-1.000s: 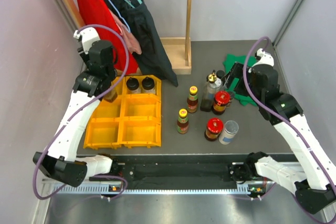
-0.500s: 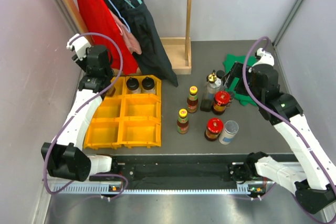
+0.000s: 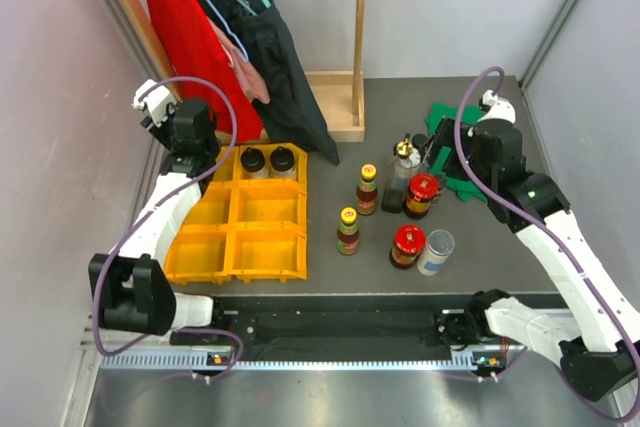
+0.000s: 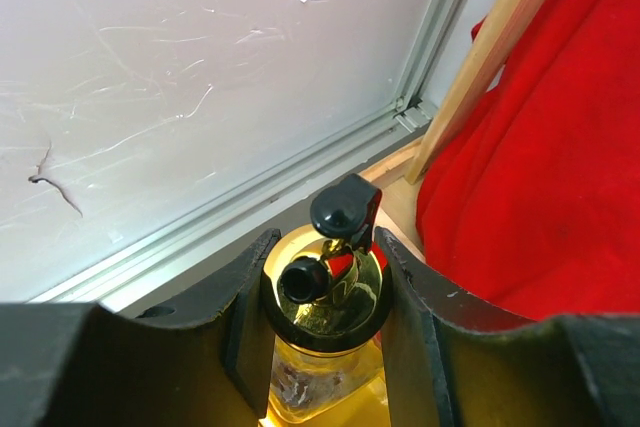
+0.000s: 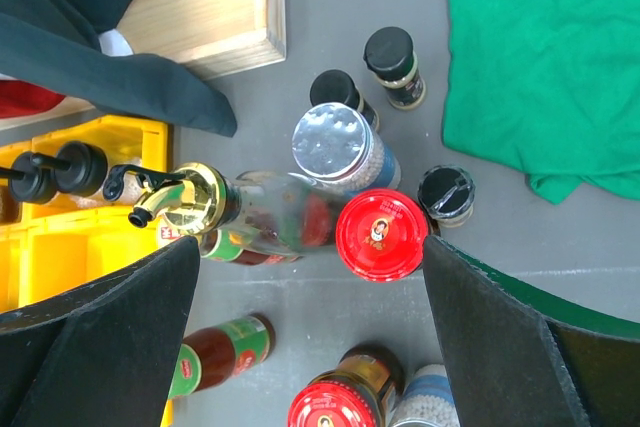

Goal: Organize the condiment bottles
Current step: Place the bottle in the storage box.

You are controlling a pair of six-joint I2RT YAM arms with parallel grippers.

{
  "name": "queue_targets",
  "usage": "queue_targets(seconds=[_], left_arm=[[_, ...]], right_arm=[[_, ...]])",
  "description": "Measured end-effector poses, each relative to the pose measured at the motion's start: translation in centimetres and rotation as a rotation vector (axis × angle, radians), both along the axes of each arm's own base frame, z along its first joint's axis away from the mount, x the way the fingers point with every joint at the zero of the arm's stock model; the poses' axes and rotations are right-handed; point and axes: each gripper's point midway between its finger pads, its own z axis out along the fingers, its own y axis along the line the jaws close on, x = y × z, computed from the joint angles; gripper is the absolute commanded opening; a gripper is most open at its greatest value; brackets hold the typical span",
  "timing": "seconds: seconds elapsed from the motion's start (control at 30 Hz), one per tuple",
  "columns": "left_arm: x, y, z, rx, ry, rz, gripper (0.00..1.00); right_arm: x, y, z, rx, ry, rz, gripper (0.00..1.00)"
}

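The robot's left gripper has the clear bottle over its tray section. It will next lower the bottle a little, moving slightly outward, and open.
My left gripper is shut on the gold top of a tall clear bottle, over the far-left compartment of the yellow tray. From above, that gripper hides the bottle. Two black-capped bottles stand in the far tray compartments. My right gripper is open above the loose group, holding nothing: a gold-topped bottle, a red-lidded jar, a silver-lidded canister, black-capped jars and a yellow-capped sauce bottle. A second red-lidded jar and another canister stand nearer.
A wooden rack base stands at the back, with a red garment and a dark one hanging down beside the tray. A green cloth lies behind the right gripper. Walls close both sides.
The left arm's elbow has swung away from the left wall and the near edge while its gripper stays shut at the tray's far-left corner. The right gripper edged slightly left. The loose bottles have not moved.
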Motion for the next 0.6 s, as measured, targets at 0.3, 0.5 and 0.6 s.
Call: queue_targets(seconds=[0.3, 0.5, 0.6], left_arm=[[0.9, 0.6, -3.3, 0.026, 0.027, 0.015, 0.00], [1.9, 0.3, -3.8, 0.038, 0.020, -0.003, 0.15], [2.2, 0.2, -3.9, 0.038, 0.016, -0.010, 0.51]], right_arm=[[0.2, 0.2, -0.4, -0.001, 0.012, 0.002, 0.92], [0.2, 0.2, -0.5, -0.001, 0.016, 0.001, 0.92], [0.3, 0.2, -0.5, 0.002, 0.016, 0.000, 0.92]])
